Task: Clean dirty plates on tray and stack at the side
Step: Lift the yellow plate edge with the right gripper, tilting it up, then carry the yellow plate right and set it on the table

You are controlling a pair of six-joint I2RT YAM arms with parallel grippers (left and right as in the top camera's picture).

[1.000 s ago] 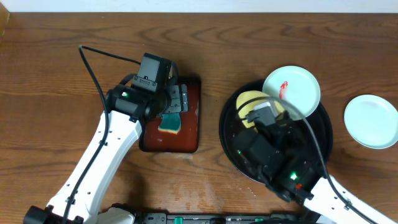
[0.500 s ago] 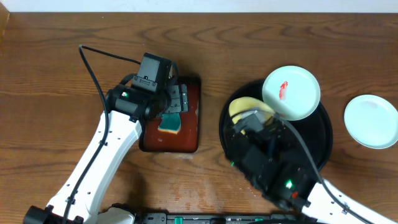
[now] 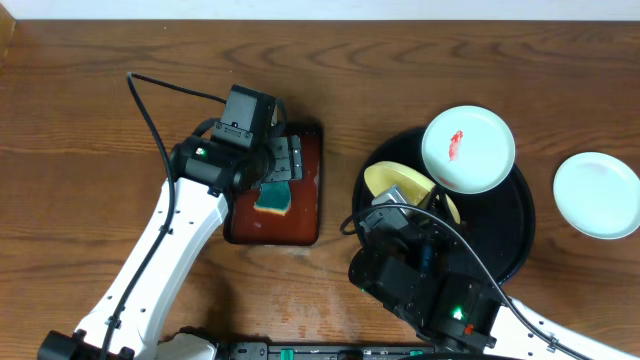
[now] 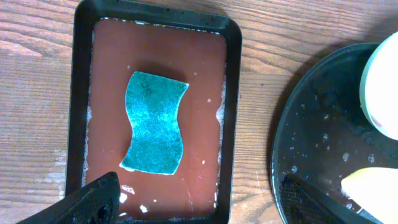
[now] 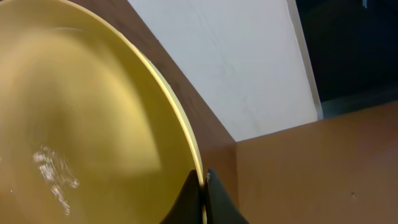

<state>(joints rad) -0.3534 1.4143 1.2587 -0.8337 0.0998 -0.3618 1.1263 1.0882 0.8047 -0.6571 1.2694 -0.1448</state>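
Observation:
My right gripper holds the yellow plate and should next swing past, turn it flat and lower it on top of a clean mint-white plate (image 3: 598,195), which lies beside the black tray.
My right gripper (image 5: 203,186) is shut on the rim of the pale yellow plate (image 5: 81,118) and holds it tilted above the black round tray (image 3: 500,245); the plate also shows in the overhead view (image 3: 395,182). A mint-white plate with a red smear (image 3: 468,148) rests on the tray's far rim. A clean mint-white plate (image 3: 597,195) lies on the table to the right. My left gripper (image 4: 199,199) is open above the reddish-brown tray.
A teal sponge (image 4: 152,122) lies in the wet reddish-brown rectangular tray (image 4: 81,93), left of the black tray (image 4: 311,143). The left arm (image 3: 190,215) reaches over it. Bare wooden table lies between and around the trays.
My right arm has drawn back toward the front left, lifting and tilting the yellow plate. The smeared plate is now fully uncovered. The left arm has not moved.

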